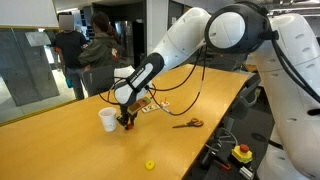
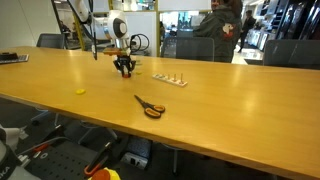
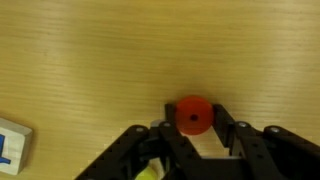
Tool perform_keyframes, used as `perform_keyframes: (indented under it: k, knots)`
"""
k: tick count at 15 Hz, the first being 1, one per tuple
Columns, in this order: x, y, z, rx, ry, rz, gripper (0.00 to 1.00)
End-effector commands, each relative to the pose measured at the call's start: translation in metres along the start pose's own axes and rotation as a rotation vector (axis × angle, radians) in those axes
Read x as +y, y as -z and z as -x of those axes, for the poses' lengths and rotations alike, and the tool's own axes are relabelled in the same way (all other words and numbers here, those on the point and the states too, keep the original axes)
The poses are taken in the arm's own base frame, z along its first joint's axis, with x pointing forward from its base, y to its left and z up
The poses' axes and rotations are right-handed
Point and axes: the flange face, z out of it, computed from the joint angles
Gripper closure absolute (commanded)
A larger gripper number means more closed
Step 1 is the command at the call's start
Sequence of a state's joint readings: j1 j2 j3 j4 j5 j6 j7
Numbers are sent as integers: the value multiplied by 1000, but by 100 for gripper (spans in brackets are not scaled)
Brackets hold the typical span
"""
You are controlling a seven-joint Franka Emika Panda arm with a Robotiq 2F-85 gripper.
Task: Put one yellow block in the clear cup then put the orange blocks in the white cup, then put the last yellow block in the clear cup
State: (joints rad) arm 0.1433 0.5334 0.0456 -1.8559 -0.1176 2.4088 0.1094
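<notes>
My gripper will rise above rim height, move over the cup's open top (image 1: 107, 112) and let go, since the red-orange block is held low beside the white cup.
In the wrist view a round red-orange block (image 3: 193, 113) with a small centre hole sits between my gripper's (image 3: 193, 120) black fingers (image 3: 222, 112), which press on both its sides, low over the wooden table. In both exterior views the gripper (image 1: 126, 121) (image 2: 124, 70) points down at the table, right beside the white cup (image 1: 107, 119). A yellow block (image 1: 150, 165) (image 2: 81, 91) lies alone on the table, well away from the gripper. I cannot make out the clear cup in any view.
Orange-handled scissors (image 1: 187, 124) (image 2: 150, 107) lie on the long wooden table (image 1: 60, 140). A small wooden strip with pieces on it (image 1: 152, 106) (image 2: 169, 79) lies near the gripper. A white and blue object (image 3: 12, 145) shows at the wrist view's left edge. People stand in the background.
</notes>
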Motion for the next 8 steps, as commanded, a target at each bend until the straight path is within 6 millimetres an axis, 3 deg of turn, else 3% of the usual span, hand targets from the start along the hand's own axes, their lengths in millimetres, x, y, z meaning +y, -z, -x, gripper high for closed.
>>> perform_keyframes:
  k: [1, 4, 8]
  knots:
    - [9, 32, 22, -36, 74, -10, 75]
    - [2, 60, 32, -92, 168, -1, 75]
    - [-24, 114, 32, -48, 306, -17, 75]
